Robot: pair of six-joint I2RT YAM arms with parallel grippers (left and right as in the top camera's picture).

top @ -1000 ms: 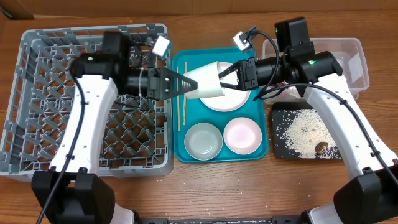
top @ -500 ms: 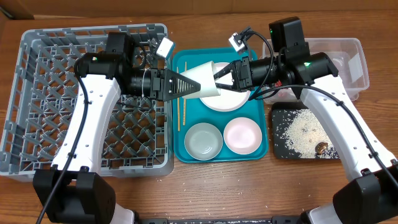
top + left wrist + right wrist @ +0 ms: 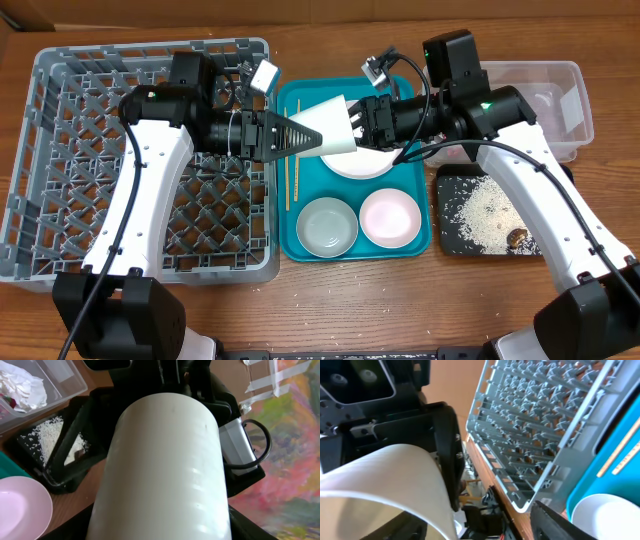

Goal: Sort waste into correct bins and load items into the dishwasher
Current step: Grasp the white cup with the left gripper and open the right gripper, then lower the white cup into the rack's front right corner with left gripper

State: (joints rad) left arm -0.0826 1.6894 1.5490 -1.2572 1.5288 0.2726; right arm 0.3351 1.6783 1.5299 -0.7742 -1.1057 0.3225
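My left gripper next draws the cup back and down to release it, since the rack's near corner by the tray stands empty back and below.
The small white cup hangs on its side above the teal tray, between the two arms. My left gripper is shut on the cup's body, which fills the left wrist view as the white cup, with dark fingers at its sides. My right gripper stands open at the cup's rim. In the right wrist view the cup wall curves past one finger, and the other finger stands well apart. The dishwasher rack lies left. The plate, two bowls and chopsticks sit on the tray.
The teal tray sits in the middle. At right is the clear tub with a white napkin inside. Below it is the black tray with rice and a brown lump.
My left gripper has closed onto the cup. My right gripper, shut on the cup's rim before, has opened. My right arm has shifted slightly left.
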